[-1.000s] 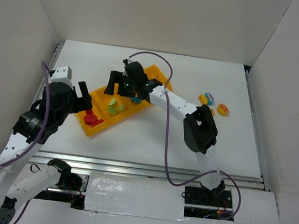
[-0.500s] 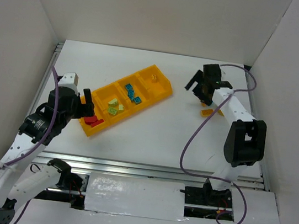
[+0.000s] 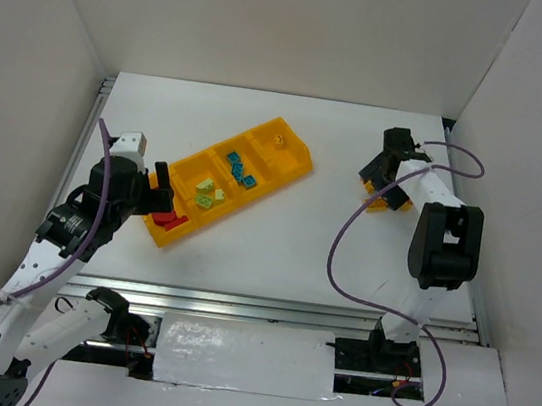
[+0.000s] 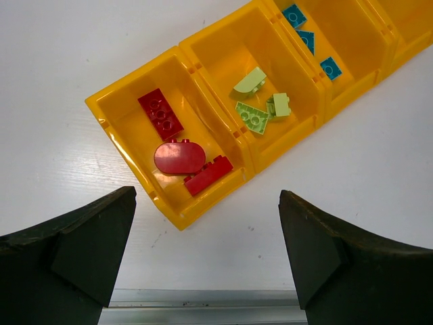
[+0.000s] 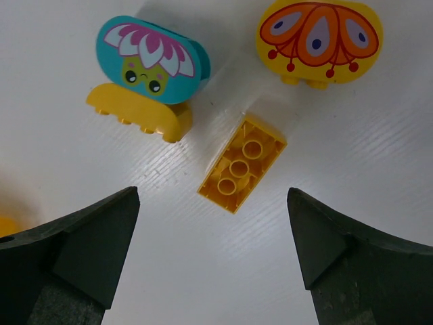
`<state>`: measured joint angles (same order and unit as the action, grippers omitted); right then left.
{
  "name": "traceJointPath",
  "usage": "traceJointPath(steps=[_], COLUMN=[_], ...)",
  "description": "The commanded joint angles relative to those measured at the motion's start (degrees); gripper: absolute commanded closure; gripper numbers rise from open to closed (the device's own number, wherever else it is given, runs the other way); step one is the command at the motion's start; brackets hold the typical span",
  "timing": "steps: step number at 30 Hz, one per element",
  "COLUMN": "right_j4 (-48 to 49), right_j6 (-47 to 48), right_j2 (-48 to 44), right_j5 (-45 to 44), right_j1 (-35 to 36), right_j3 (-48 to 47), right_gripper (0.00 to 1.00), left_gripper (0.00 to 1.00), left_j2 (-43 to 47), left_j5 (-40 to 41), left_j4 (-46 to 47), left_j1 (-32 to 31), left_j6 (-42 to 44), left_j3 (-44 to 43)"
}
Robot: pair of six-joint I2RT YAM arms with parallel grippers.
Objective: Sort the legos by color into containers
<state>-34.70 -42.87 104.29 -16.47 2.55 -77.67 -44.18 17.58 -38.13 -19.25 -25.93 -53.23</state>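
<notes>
My right gripper moves down onto the upturned yellow brick [image 5: 242,164] next, slightly toward the right in the wrist view, because the brick lies off-centre below my open fingers.
The long orange-yellow tray [image 3: 296,156] lies diagonally left of centre. Its near-left compartment holds red legos [image 4: 179,156], the one beside it yellow-green ones [image 4: 257,101], then teal ones [image 4: 308,37]; the far compartment has one small yellow piece [image 3: 279,142]. My left gripper [image 4: 206,257] is open and empty, just off the tray's red end [image 3: 157,190]. My right gripper [image 5: 213,257] is open and empty at the far right [image 3: 377,178], above an upturned yellow brick [image 5: 241,164], a teal flower-faced piece [image 5: 152,59] on a yellow brick [image 5: 139,115], and a yellow round-topped piece [image 5: 319,42].
White walls enclose the table on three sides. A metal rail [image 4: 203,305] runs along the near edge, just below my left gripper. My right arm's purple cable [image 3: 341,243] loops over the table on the right.
My right arm has swung from over the tray across to the far right and now hangs over the loose yellow and teal pieces. My left arm has barely moved.
</notes>
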Motion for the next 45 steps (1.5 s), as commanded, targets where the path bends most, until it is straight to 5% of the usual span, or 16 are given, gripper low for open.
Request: traceJointPath(steps=[1,8,19,25,27,28,29,37,45], right_j4=[-1.34,0.15,-2.39,-2.3,-1.96,-1.78,-0.91,5.87,5.86], right_j6=[-2.13,-2.48,0.77,1.74,2.26,2.27,2.09,3.58,5.78], right_j2=[2.58,5.04,9.08,9.97,9.79,9.01,8.04,-8.38,-5.51], right_j5=[-2.43,-2.52,2.05,4.07,4.78,4.95,5.04,10.22,8.73], right_j1=[-0.87,-1.14,-4.21,-4.65,-4.66,-4.66,-4.57,7.88,23.02], right_j3=[-2.75,-1.61,-3.28,-3.45,-3.02,-2.58,-0.92,8.76,-2.21], right_gripper=[0.03,0.05,0.22,0.47,0.65,0.91,1.0,1.0,1.0], left_gripper=[0.01,0.0,0.0,0.01,0.01,0.01,0.0,0.01,0.0], left_j2=[0.15,0.24,0.33,0.33,-0.11,-0.2,-0.11,-0.73,0.24], left_j5=[-0.8,-0.44,-0.36,-0.62,-0.62,-0.62,-0.53,0.69,3.51], left_j4=[2.27,2.36,2.09,2.18,2.1,2.18,2.1,1.92,1.83], left_j1=[0.26,0.26,0.26,0.26,0.26,0.26,0.26,0.26,0.35], left_j6=[1.15,1.06,0.88,1.15,1.15,1.15,1.15,0.89,-0.08], left_j3=[-0.12,-0.12,-0.21,-0.12,-0.2,-0.29,-0.21,-0.38,-0.03])
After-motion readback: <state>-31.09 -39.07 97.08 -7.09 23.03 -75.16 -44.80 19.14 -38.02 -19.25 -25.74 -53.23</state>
